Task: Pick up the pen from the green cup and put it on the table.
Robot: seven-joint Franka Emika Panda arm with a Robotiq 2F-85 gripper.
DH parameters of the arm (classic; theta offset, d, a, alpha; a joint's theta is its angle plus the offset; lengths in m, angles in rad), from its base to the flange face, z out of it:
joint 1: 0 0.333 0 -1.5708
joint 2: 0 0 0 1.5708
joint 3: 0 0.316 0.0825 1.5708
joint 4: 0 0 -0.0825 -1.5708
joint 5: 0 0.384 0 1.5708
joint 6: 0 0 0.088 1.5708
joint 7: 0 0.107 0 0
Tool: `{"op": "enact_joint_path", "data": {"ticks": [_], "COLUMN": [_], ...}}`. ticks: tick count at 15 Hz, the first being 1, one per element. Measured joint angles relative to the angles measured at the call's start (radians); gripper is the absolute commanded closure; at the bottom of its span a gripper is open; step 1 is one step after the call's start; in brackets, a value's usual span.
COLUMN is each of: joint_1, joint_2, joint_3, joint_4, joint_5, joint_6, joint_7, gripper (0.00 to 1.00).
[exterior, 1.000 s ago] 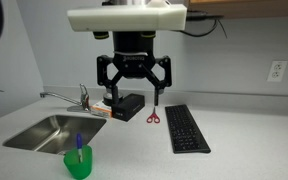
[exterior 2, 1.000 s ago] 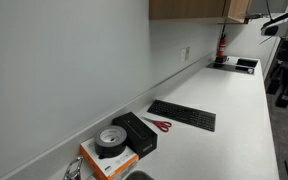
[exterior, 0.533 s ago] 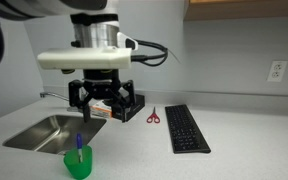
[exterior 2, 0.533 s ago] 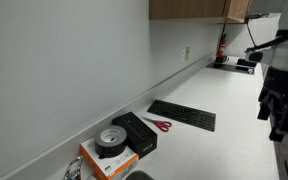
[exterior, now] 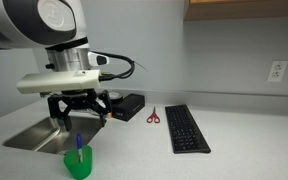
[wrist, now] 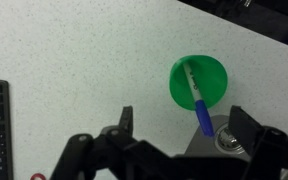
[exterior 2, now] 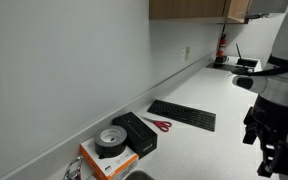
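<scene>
The pen's blue upper end (exterior: 79,139) (wrist: 204,126) sticks out over the cup's rim, so my gripper should go down and a little to the right in the wrist view onto it.
The green cup (exterior: 78,163) stands on the table (exterior: 234,150) at the front, beside the sink. The blue pen (exterior: 79,146) stands in it, leaning. In the wrist view the cup (wrist: 216,71) is seen from above with the pen (wrist: 196,97) sticking out over its rim toward my gripper. My gripper (exterior: 78,122) hangs open and empty just above the pen; in the wrist view its fingers (wrist: 184,118) straddle the space below the cup. It also shows at the right edge of an exterior view (exterior 2: 272,155).
A steel sink (exterior: 39,130) lies beside the cup. Behind are a black box (exterior: 126,106), red-handled scissors (exterior: 152,116) and a black keyboard (exterior: 187,128). A tape roll (exterior 2: 111,140) sits on an orange box by the wall.
My arm has swung from above the box and scissors toward the sink and come lower, ending over the green cup. The gripper stayed open. Cup and pen have not moved.
</scene>
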Motion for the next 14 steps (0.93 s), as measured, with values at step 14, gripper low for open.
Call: {"op": "enact_joint_path", "data": {"ticks": [14], "joint_1": [0.038], "joint_2": [0.165], "joint_3": [0.068], "joint_4": [0.003], "joint_5": [0.022], "joint_6": [0.119], "joint_7": [0.034], "gripper": [0.04]}}
